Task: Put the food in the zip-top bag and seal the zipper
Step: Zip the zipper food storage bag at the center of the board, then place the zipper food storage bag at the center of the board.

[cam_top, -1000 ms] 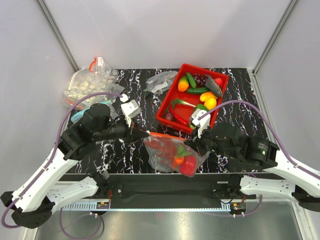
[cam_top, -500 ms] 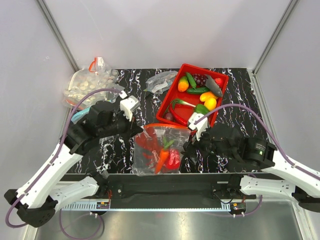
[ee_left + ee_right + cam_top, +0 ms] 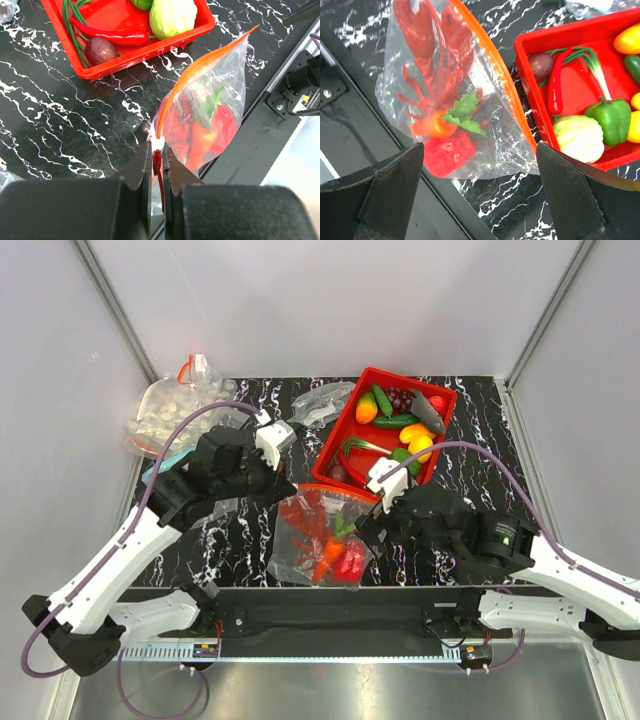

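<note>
The white slider is at the zipper's end point(image 3: 295, 488) point(image 3: 157, 142), so the robot's left gripper will next carry that end outward toward the red tray and then open.
The clear zip-top bag point(image 3: 322, 540) lies near the table's front edge. Inside it is red and orange food: a lobster point(image 3: 422, 45), a carrot point(image 3: 434, 126) and a red pepper point(image 3: 447, 154). My left gripper point(image 3: 287, 494) is shut on the left end of the orange zipper point(image 3: 200, 65), with the strip's end pinched between the jaws point(image 3: 157, 150). My right gripper point(image 3: 368, 530) is wide open just right of the bag. Its fingers point(image 3: 390, 190) stand far apart above the bag's lower corner, holding nothing point(image 3: 480, 147).
The red tray point(image 3: 412, 380) behind the bag holds more toy vegetables, with a chilli point(image 3: 555, 85) and a cabbage point(image 3: 577, 137) nearest. A bag of pale round pieces point(image 3: 175, 410) sits back left. Another clear bag point(image 3: 322, 400) lies behind the left gripper.
My right gripper has let go of the bag and opened wide. The left gripper has moved slightly back with the zipper end, and the bag has swung left under it.
</note>
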